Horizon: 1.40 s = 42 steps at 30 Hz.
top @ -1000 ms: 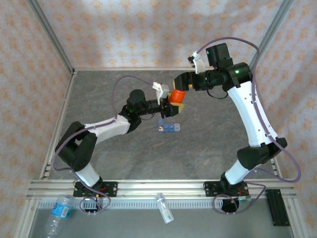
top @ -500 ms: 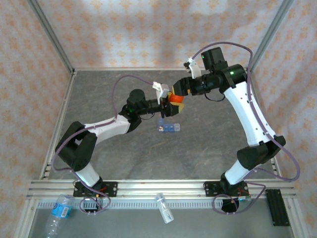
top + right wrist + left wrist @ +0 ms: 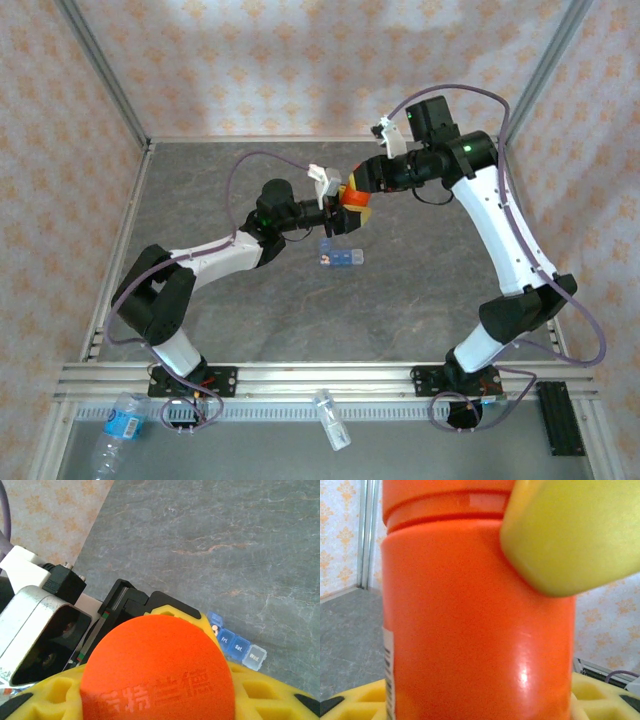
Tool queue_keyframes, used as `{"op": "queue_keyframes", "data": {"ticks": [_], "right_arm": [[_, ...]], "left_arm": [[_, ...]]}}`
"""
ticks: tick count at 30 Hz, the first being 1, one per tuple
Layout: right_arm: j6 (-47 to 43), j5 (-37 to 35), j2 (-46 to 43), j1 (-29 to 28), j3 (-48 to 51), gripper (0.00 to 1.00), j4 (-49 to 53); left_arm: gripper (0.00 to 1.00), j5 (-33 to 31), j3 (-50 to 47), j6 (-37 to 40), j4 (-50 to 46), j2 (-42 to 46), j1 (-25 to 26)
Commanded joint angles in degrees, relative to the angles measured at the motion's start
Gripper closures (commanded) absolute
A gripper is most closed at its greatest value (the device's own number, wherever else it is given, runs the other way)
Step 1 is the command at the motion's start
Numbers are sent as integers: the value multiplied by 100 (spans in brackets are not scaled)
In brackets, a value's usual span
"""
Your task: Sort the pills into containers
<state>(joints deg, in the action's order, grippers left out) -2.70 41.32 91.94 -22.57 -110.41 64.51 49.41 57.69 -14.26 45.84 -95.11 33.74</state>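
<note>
My right gripper carries the vial away from my left gripper next, lowers it and releases its cap over bare tabletop below, clear of the containers strip (image 3: 341, 257).
An orange vial (image 3: 351, 199) hangs upright above the grey table, in the left wrist view as a broad orange body (image 3: 475, 630). My left gripper (image 3: 338, 212) is shut on its lower body from the left. My right gripper (image 3: 360, 188) comes from the right and above, its yellow fingers (image 3: 570, 535) closed on the vial's orange cap (image 3: 157, 675). The blue containers strip (image 3: 341, 257) lies on the table just below the vial. In the right wrist view its lids (image 3: 239, 646) read Fri., Sat., Wed., and one end compartment is open with a small pale pill (image 3: 215, 628) inside.
A clear water bottle (image 3: 117, 430) and a small clear vial (image 3: 331, 420) lie on the rail strip in front of the arm bases. A black block (image 3: 560, 418) sits at the front right. Metal frame posts (image 3: 100, 70) edge the table.
My right gripper has moved left and down over the vial's top, and its jaws have narrowed onto the cap. The left arm and the vial have stayed put.
</note>
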Motion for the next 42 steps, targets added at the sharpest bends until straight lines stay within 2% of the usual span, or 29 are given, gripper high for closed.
{"op": "queue_keyframes", "data": {"ticks": [1,3,4,8,12,18,23,27,36,42], "right_arm": [[520,-530,-204,-21,72,74,-509],[683,-818,-187,21,72,74,-616],[748,-963,-187,40,72,74,-660],[1001,-1555,-170,165,175,74,-895],[1008,-2518,-160,174,390,74,-1076],[981,-3906,-280,179,1393,75,-1849],[1031,-4568,-447,189,2489,75,-2944],[1145,-4854,-474,253,3196,75,-3678],[1524,-5164,-411,313,4685,75,-5314],[1703,-5238,-394,310,5213,76,-5761]], "left_arm": [[38,-470,20,434,27,156,-7],[6,-553,-104,534,3,241,-29],[0,-575,-164,542,15,277,-49],[0,-691,-508,590,87,493,-126],[0,-1036,-878,835,-118,857,-152],[0,-2152,-1090,1304,-1137,1479,-154],[0,-3019,-1372,1426,-1281,1930,-153],[0,-3508,-1348,1314,-1740,2213,-156],[0,-3824,-1129,1390,-2844,2531,-153],[0,-4188,-1027,1426,-3178,2582,-157]]}}
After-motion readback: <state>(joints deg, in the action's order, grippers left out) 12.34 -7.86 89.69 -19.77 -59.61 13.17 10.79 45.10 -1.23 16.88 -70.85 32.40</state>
